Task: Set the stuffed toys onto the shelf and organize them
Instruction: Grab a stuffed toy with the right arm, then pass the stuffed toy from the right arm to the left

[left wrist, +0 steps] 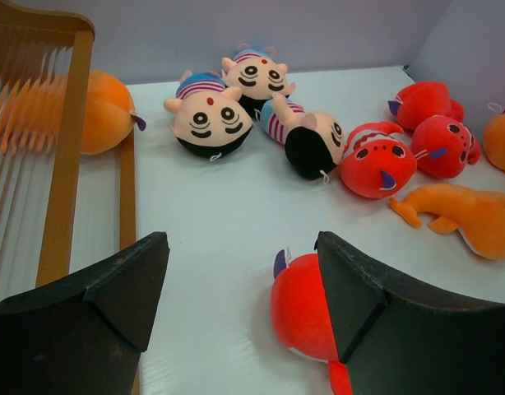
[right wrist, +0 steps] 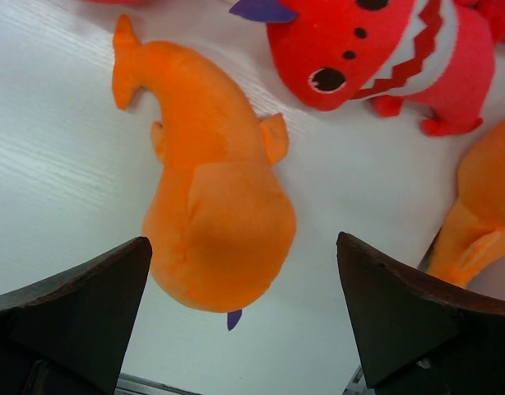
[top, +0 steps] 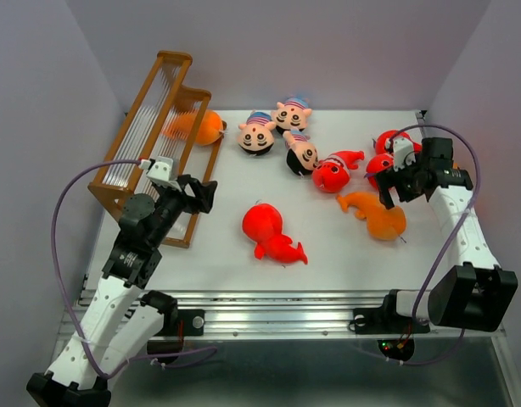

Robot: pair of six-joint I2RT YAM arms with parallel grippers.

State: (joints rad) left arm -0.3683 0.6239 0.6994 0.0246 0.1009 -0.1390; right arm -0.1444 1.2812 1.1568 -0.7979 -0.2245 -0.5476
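The orange toy's rounded end (top: 387,225) (right wrist: 221,262) lies at a slant below, so the robot's right gripper next needs to go down and turn until its open fingers are on both sides of that end, then close.
The wooden shelf (top: 150,140) stands at the far left, with a round orange toy (top: 201,127) against its far end. Three dolls with striped shirts (top: 257,134) lie at the table's back. Red toys lie at the middle (top: 273,233), back middle (top: 333,172) and right (top: 381,153). An orange toy (top: 379,216) lies at the right. My left gripper (top: 207,196) is open and empty beside the shelf, and the middle red toy (left wrist: 302,309) sits by its right finger. My right gripper (right wrist: 244,247) is open and empty above the orange toy (right wrist: 211,214).
Grey walls close in the table on three sides. Another orange toy (right wrist: 483,197) lies close to my right gripper, next to a red toy (right wrist: 376,45). The shelf frame (left wrist: 67,148) rises just left of my left gripper. A metal rail (top: 286,301) runs along the near edge.
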